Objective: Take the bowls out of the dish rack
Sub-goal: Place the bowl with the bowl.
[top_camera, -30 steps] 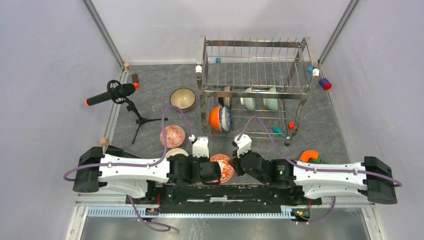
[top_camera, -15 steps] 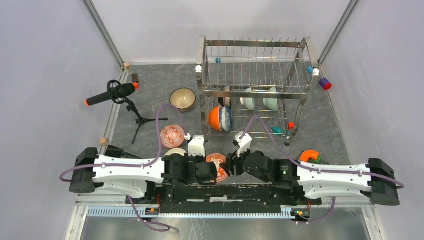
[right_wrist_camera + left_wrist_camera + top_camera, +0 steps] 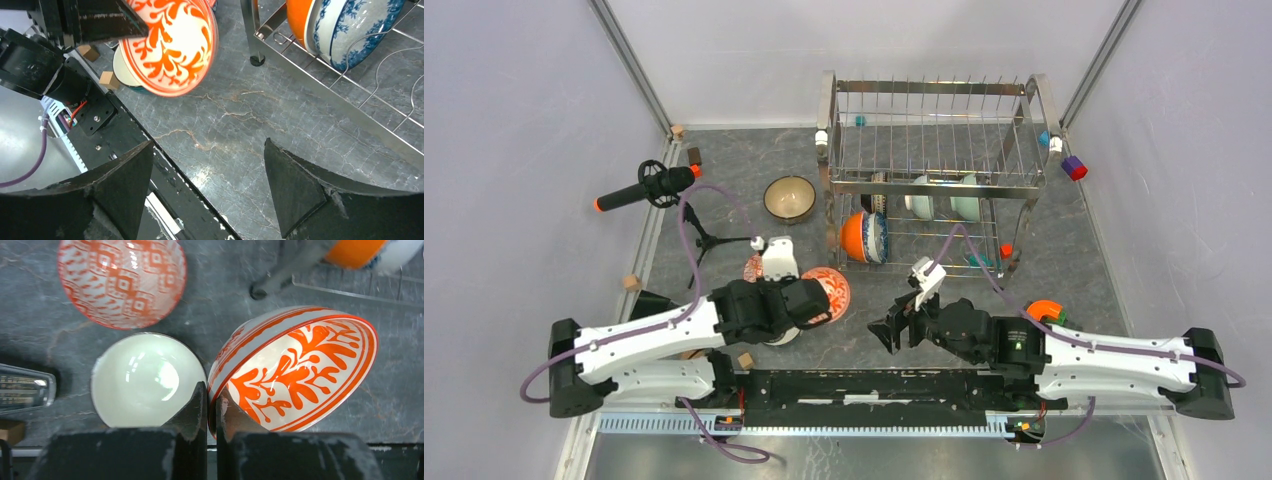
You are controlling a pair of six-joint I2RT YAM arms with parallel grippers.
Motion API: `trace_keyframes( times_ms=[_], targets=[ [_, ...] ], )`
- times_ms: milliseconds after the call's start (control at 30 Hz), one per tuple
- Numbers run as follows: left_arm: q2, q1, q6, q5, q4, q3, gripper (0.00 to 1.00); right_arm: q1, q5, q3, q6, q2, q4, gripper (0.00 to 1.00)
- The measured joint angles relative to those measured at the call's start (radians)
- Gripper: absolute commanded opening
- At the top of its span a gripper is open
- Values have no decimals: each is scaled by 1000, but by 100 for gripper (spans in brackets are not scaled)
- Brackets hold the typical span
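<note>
The empty red-patterned bowl is below my left gripper, to the gripper's left in the top view. My left gripper next needs to cross over to it, then lower the held bowl inside and release it.
My left gripper (image 3: 212, 401) is shut on the rim of a white bowl with an orange leaf pattern (image 3: 300, 365), held tilted above the table (image 3: 829, 292). Just left of it sit a pale green bowl (image 3: 145, 380) and a red-patterned bowl (image 3: 122, 280). My right gripper (image 3: 209, 145) stands open and empty over bare table (image 3: 886, 333), right of the held bowl (image 3: 172, 45). The dish rack (image 3: 929, 88) holds an orange bowl (image 3: 854, 237), a blue-and-white bowl (image 3: 877, 237) and two pale green bowls (image 3: 921, 197) on its lower tier. A tan bowl (image 3: 789, 197) stands left of the rack.
A microphone on a small tripod (image 3: 646, 187) stands at the far left. An orange and green toy (image 3: 1044, 312) lies by the right arm. A purple block (image 3: 1074, 167) sits at the rack's right end. A wood block (image 3: 745, 360) lies near the arm bases.
My right gripper opened, let go of the leaf-pattern bowl and drew back to the right. My left gripper carried the bowl left and away from the bases, toward the bowls on the table.
</note>
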Motion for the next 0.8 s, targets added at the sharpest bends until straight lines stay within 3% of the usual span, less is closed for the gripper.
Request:
trace_keyframes(
  times_ms=[67,167,333,800],
  targets=[
    [-38,53,25,0,-13,0,2,0,5,-2,-4,-21,-2,88],
    [-86,123,63,0,-29,1,2,0,7,-21,-9,-45,10,98],
    [-125,257,125,0,-44,1,2,0,-12,-75,-26,-47,31,98],
    [-31,606,215,106,43,-4,2,0,-62,-203,-35,-34,164,98]
  ],
)
